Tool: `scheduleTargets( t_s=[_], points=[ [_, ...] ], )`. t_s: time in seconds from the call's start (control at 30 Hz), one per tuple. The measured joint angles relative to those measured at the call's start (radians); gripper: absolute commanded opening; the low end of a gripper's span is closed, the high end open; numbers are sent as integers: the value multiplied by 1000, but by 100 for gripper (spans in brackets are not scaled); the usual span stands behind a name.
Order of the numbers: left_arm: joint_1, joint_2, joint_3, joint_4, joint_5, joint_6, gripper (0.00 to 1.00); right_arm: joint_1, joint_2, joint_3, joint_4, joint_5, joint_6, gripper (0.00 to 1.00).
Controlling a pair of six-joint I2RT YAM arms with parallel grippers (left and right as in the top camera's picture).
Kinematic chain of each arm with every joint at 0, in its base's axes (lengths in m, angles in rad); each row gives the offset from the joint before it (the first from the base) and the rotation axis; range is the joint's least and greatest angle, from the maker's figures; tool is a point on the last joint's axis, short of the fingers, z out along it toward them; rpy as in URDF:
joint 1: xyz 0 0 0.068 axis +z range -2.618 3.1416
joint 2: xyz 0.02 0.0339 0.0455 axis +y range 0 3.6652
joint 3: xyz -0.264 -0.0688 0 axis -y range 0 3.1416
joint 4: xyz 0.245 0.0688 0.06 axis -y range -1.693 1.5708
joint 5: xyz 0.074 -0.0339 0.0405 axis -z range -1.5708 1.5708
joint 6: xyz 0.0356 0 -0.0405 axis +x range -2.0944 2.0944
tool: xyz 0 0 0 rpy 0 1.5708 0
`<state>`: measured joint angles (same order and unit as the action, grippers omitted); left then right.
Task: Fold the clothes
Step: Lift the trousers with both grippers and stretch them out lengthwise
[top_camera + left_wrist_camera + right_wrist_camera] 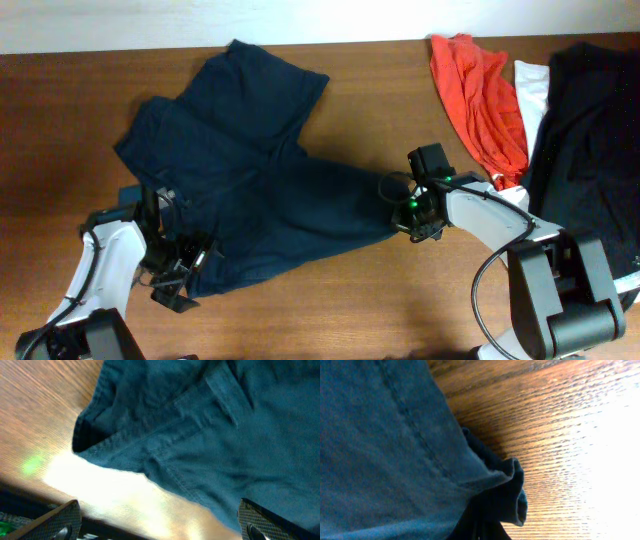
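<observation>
My right gripper will next lift and carry the hem outward, then let it go over bare table (397,122) beside the red-orange garment, because that spot lies outward of my gripper.
The clothes are one large navy garment (260,190) spread across the middle of the wooden table, with one leg running right. My left gripper (185,275) is open at the garment's lower-left edge. In the left wrist view its fingers (160,515) stand wide apart over bare table, with the seamed navy cloth (210,425) just beyond them and touching the right finger. My right gripper (408,215) is at the right end of the leg. In the right wrist view its dark fingers (480,530) are shut on the bunched hem of the navy cloth (380,450).
A red-orange garment (480,95), a white cloth (530,90) and a black garment (590,130) lie at the back right. Bare wooden table (60,120) shows to the left and along the front edge.
</observation>
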<state>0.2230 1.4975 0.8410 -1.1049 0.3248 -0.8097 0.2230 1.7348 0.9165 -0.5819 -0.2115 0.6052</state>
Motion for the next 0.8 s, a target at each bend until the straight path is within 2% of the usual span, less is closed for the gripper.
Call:
scheduleTargets(
  t_s=[0.03,0.1,0.13,0.17,0.23,0.27,0.3,0.43,0.6,0.63,0.67,0.7,0.73,0.8],
  points=[
    [-5,0,-20,35,0,-49,93,0,0,0,-2,2,-1,4],
    [-40,0,-86,128,1,-147,51,0,1,3,-10,5,-4,4],
    [-56,0,-117,179,-3,-179,36,0,1,3,-11,5,-4,4],
    [-71,-1,-138,212,-10,-200,27,0,1,3,-11,6,-3,4],
    [-93,-2,-165,231,-22,-220,24,0,1,3,-12,6,-4,4],
    [-101,-2,-167,231,-23,-225,29,0,1,3,-12,6,-4,4],
    [-106,-2,-168,229,-23,-228,40,-1,1,3,-12,6,-4,4],
    [-107,-2,-168,196,-44,-235,52,-39,1,3,-19,5,-3,4],
    [-110,-2,-172,216,-128,-267,53,-55,1,4,-22,2,-5,4],
    [-112,-6,-176,227,-129,-271,43,-55,1,4,-23,2,-4,4],
    [-113,-12,-182,234,-129,-274,30,-55,1,4,-23,2,-4,4],
    [-117,-16,-187,246,-127,-274,11,-55,1,4,-23,1,-4,4],
    [-130,-21,-190,274,-127,-283,1,-55,1,4,-23,2,-3,4],
    [-146,-25,-190,296,-128,-287,1,-56,1,4,-25,1,-4,4]
  ],
)
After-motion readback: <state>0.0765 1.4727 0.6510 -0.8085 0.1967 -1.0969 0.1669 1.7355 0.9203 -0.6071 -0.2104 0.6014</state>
